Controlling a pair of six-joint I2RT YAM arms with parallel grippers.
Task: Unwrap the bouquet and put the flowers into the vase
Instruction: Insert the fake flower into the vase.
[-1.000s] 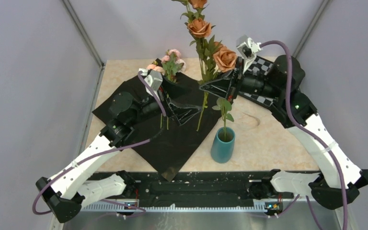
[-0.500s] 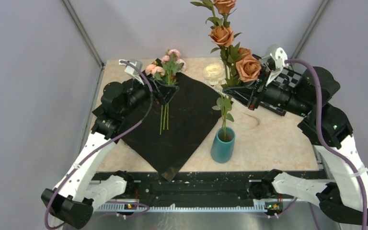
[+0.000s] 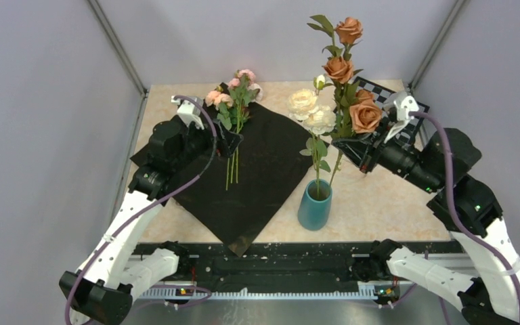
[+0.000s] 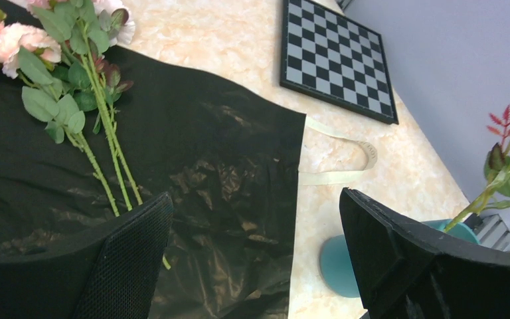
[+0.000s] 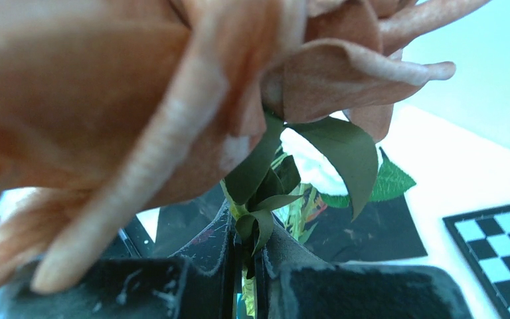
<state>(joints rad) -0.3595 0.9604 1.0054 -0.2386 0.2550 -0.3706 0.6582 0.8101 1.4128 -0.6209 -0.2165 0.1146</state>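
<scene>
I need to lower the orange rose stem in my right gripper into the teal vase [image 3: 319,190] next, before I open the gripper.
The bouquet lies undone, its black paper [image 3: 257,169] spread flat on the table. Pink flowers [image 3: 233,98] rest on the paper's far left corner, stems [image 4: 106,153] toward me. My left gripper [image 3: 229,141] hovers open over those stems, holding nothing; its fingers [image 4: 129,266] frame the paper [image 4: 226,153] and the vase [image 4: 337,266]. The teal vase [image 3: 315,204] stands upright with a cream rose stem [image 3: 311,112] in it. My right gripper [image 3: 355,147] is shut on the stem [image 5: 246,229] of an orange rose spray [image 3: 364,116], its lower end just above the vase mouth.
A checkerboard [image 4: 335,56] lies at the back right, partly behind the orange roses [image 3: 379,91]. A cream ribbon [image 4: 355,166] lies loose on the marble top beside the paper's right edge. Grey walls close in the sides and back.
The right arm has carried the orange spray rightward and lower, bringing its stem end over the vase. The left arm has drawn back left off the paper's centre, still open.
</scene>
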